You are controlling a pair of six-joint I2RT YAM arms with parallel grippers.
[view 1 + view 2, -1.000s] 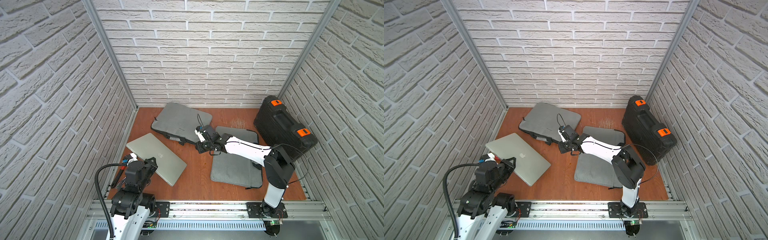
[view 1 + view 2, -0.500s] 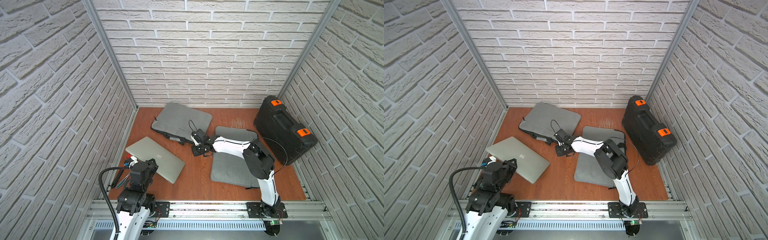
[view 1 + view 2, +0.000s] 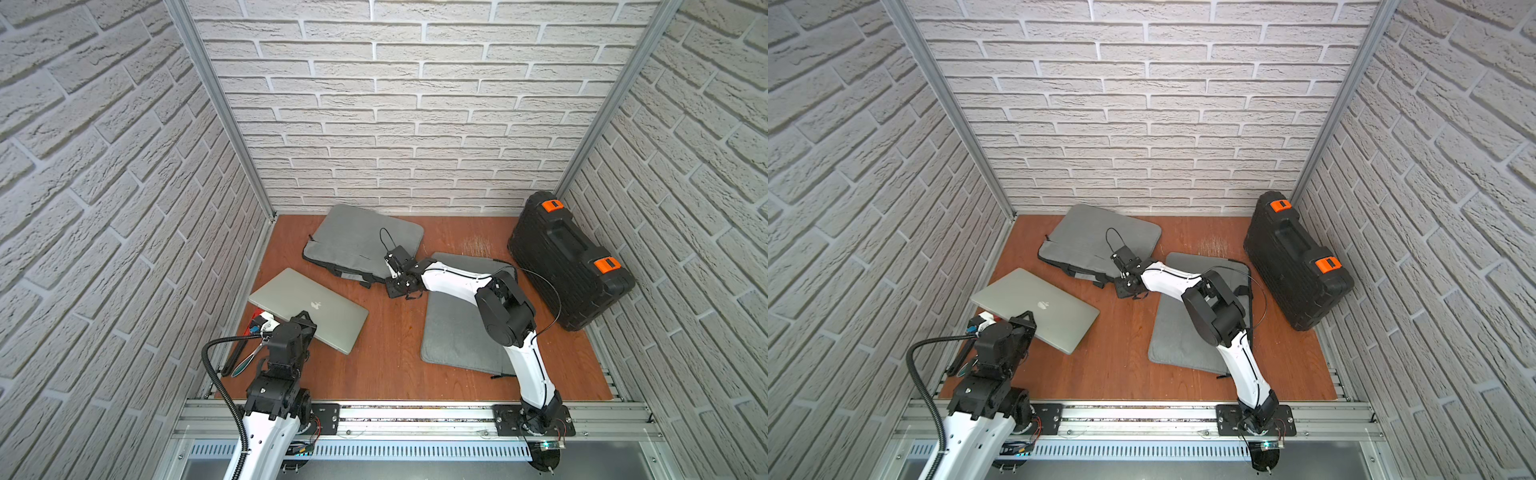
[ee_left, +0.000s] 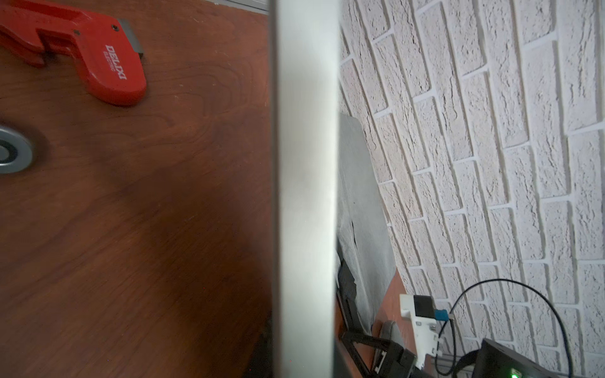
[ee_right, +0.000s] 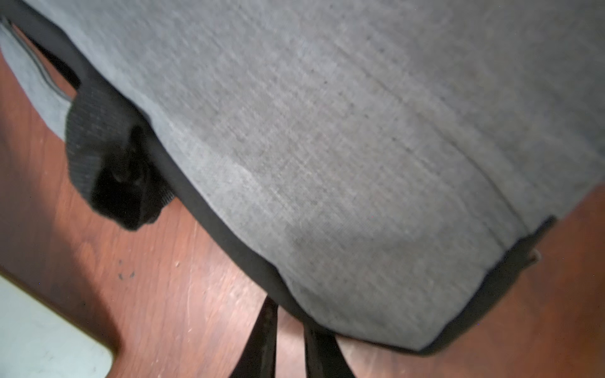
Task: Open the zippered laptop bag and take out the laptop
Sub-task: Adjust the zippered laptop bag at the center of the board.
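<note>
My left gripper holds the laptop, and bare tabletop lies below both. It should next lower the laptop's near edge onto the clear wood and release it there.
The silver laptop (image 3: 309, 309) (image 3: 1034, 307) lies outside the bag at the front left. My left gripper (image 3: 305, 323) (image 3: 1023, 319) is shut on its near edge. That edge fills the left wrist view as a pale band (image 4: 304, 196) between the jaws of the left gripper (image 4: 302, 343). The grey laptop bag (image 3: 357, 241) (image 3: 1096, 237) (image 5: 360, 147) lies at the back. My right gripper (image 3: 386, 284) (image 3: 1116, 284) (image 5: 289, 314) is at its near right corner. Its fingers stand close together with their tips on the bag's black edging.
A second grey sleeve (image 3: 457, 328) lies under my right arm. A black case with orange latches (image 3: 569, 257) leans at the right wall. A red tool (image 4: 108, 62) and long-handled pliers (image 3: 245, 357) lie by the left wall, beside my left arm.
My right arm's elbow has swung left and back, and its gripper has shifted a little left along the bag's edge. The laptop has turned slightly in my left gripper.
</note>
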